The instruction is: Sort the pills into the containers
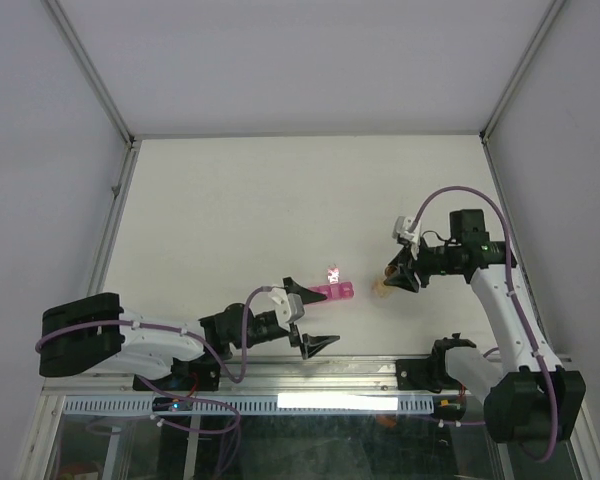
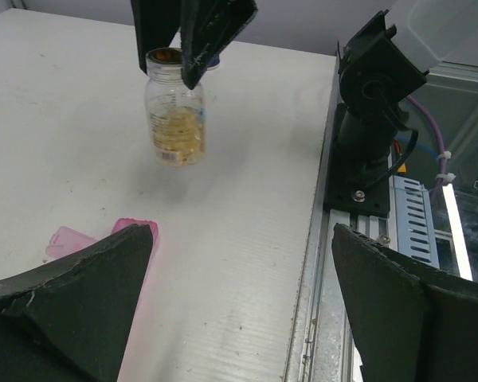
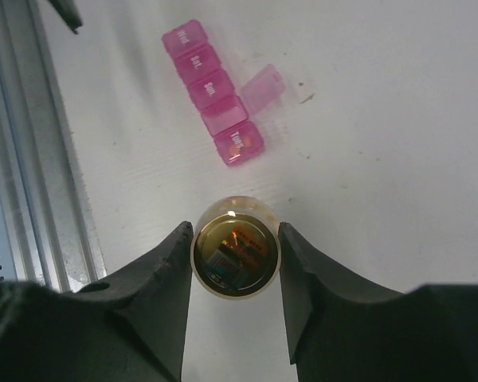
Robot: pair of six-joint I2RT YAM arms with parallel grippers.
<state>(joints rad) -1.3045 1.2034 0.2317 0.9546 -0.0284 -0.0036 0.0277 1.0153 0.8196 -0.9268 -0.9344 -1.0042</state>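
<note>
The right gripper carries the bottle down and back next and releases it on bare tabletop between strip (image 3: 211,91) and rail, which lies below it, leftward in the top view.
The magenta container strip (image 3: 211,91) lies on the white table, one lid (image 3: 263,86) flipped open; it also shows in the top view (image 1: 332,292). My right gripper (image 3: 236,232) is shut on the neck of the small clear bottle (image 3: 236,259), which is gold-topped and upright, with yellowish pills (image 2: 178,131) inside. In the top view the right gripper (image 1: 395,275) is just right of the strip. My left gripper (image 1: 313,313) is open and empty, its far finger over the strip's near end (image 2: 135,228). No loose pills show on the table.
The metal rail (image 2: 327,318) and the right arm's base (image 2: 366,135) run along the table's near edge, right beside my left gripper (image 2: 243,235). Walls enclose the table on the left, right and back.
</note>
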